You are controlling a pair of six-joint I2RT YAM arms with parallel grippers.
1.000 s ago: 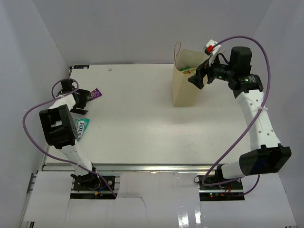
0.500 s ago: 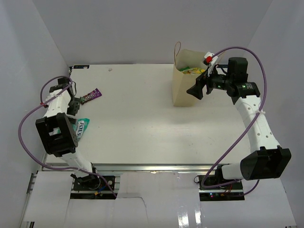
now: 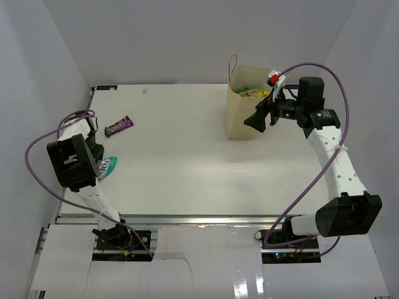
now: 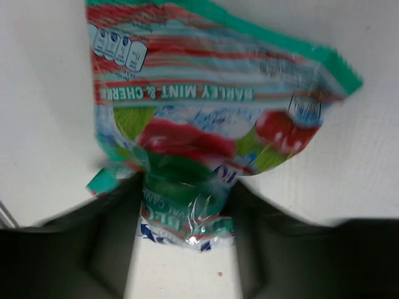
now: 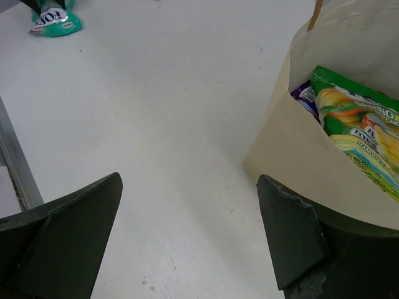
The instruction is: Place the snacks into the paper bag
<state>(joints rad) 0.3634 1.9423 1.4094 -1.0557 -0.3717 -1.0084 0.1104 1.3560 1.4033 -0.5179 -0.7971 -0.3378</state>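
Note:
Next, my empty right gripper moves toward the teal-white snack packet, which lies to its left in the top view, since the bag stands beside the gripper.
A teal-white snack packet lies near the table's left edge. My left gripper is shut on its lower end, and the film is crumpled between the fingers. A small dark packet lies flat farther back on the left. The tan paper bag stands upright at the back right. Inside it are a green-yellow packet and a purple one. My right gripper hangs open beside the bag's right side, with nothing between its fingers.
White walls close in the table on the left, back and right. A metal rail runs along the near edge by the arm bases. Purple cables loop above both arms.
My left arm drew back from the dark packet to the teal-white one and shut on it. My right gripper pulled back a little from the bag's mouth.

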